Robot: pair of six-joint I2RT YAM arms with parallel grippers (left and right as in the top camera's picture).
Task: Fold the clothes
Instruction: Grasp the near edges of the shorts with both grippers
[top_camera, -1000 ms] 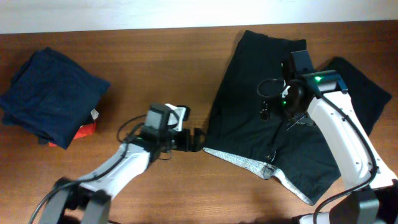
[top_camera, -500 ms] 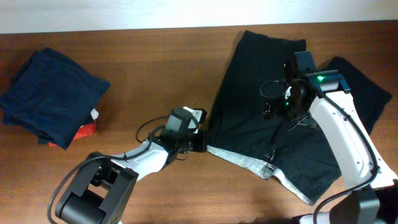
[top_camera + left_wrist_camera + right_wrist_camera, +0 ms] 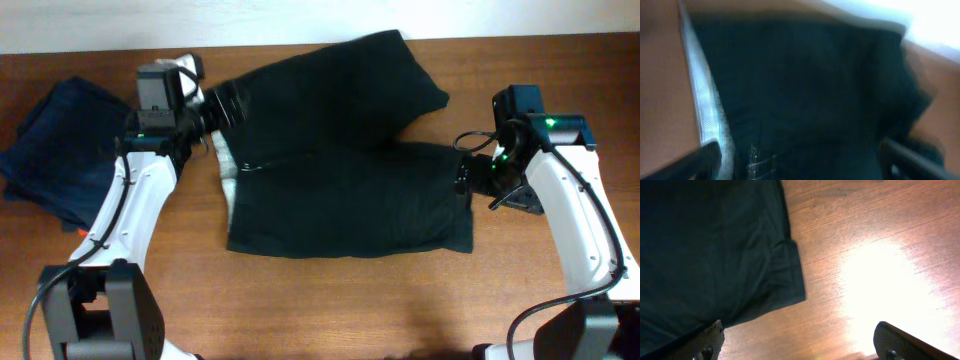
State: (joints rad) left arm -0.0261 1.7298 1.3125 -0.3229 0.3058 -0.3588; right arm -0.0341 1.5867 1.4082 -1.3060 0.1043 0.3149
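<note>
My right gripper comes down next with open fingers onto the near corner of the shorts' leg hem (image 3: 466, 245) (image 3: 797, 294), because that corner lies flat on the tabletop below it.
The black shorts (image 3: 340, 170) lie spread across the middle of the table, with the pale grey waistband (image 3: 228, 165) at their left edge. My left gripper (image 3: 222, 103) is at the shorts' back left corner. In the left wrist view its jaws (image 3: 797, 160) stand wide open over the black fabric (image 3: 805, 85), with the waistband (image 3: 705, 100) beside the left finger. My right gripper (image 3: 466, 182) is at the shorts' right edge. In the right wrist view it is open (image 3: 800, 340) over bare wood, with the shorts' hem corner (image 3: 705, 245) just beyond its left finger.
A folded navy garment (image 3: 60, 160) lies at the far left of the wooden table (image 3: 330, 300), with a bit of red showing under its front edge. The white wall runs along the table's back edge.
The shorts have moved from the right side to the middle and now lie turned, waistband at the left. My left arm swung from the front centre to the back left. My right gripper moved right, off the fabric.
</note>
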